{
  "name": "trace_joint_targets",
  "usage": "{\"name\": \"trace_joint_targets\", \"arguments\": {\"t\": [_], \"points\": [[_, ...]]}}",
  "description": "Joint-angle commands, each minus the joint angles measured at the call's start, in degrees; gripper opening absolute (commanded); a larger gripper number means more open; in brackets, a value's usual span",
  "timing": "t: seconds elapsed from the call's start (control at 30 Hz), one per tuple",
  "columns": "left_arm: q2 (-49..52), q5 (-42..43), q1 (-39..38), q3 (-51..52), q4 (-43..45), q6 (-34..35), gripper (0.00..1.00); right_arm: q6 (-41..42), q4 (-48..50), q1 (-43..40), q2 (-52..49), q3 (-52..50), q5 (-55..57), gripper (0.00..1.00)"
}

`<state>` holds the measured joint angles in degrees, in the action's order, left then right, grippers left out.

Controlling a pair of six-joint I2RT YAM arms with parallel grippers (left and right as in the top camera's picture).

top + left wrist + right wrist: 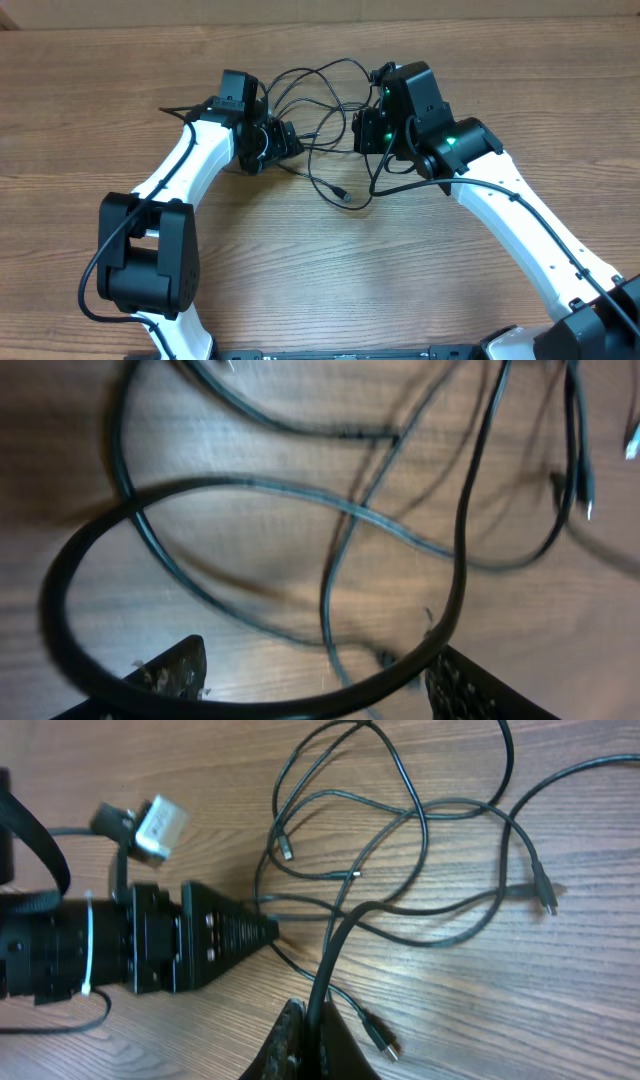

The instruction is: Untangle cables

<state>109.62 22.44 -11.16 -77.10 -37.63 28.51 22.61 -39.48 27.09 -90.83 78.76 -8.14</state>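
Up and to the right in the overhead view, my right gripper will draw its piece of cable out to release it over the bare wood, since loops still cross it.
The cables (320, 105) are thin black wires lying in loose overlapping loops on the wooden table between my two grippers. They also show in the left wrist view (350, 510) and the right wrist view (420, 850). My left gripper (285, 140) is at the tangle's left side. Its fingers (315, 660) are apart, and a cable loop (60, 600) runs across in front of them. My right gripper (362, 130) is at the tangle's right side, shut (312, 1020) on one cable strand (335, 940) that rises from the jaws. A plug end (343, 195) lies toward the front.
More plug ends lie loose on the wood in the right wrist view: one beside the jaws (380, 1040), one at the right (545, 895), one near the top (287, 850). The left gripper (240, 930) points in from the left there. The arms' thicker cables (400, 185) hang nearby.
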Motion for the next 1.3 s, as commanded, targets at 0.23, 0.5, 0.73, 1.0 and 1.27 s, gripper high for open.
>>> {"name": "trace_joint_targets", "arguments": {"t": [0.23,0.5,0.73,1.0,1.27], "points": [[0.3,-3.8,-0.1,0.1,3.6,9.8,0.70,-0.4,-0.5,0.2,0.7,1.1,-0.1,0.04],[0.3,0.4,-0.1,0.1,9.6,24.3,0.65,-0.4,-0.8,0.2,0.7,1.1,-0.1,0.04],[0.3,4.0,-0.1,0.1,13.4,37.2,0.58,-0.4,-0.8,0.2,0.7,1.1,-0.1,0.04],[0.3,-9.3,-0.1,0.1,5.9,38.0,0.43,-0.4,-1.3,0.2,0.7,1.1,-0.1,0.04],[0.3,-16.7,1.0,0.0,5.6,35.5,0.04,-0.4,-3.0,0.0,0.7,1.1,1.9,0.04]]}}
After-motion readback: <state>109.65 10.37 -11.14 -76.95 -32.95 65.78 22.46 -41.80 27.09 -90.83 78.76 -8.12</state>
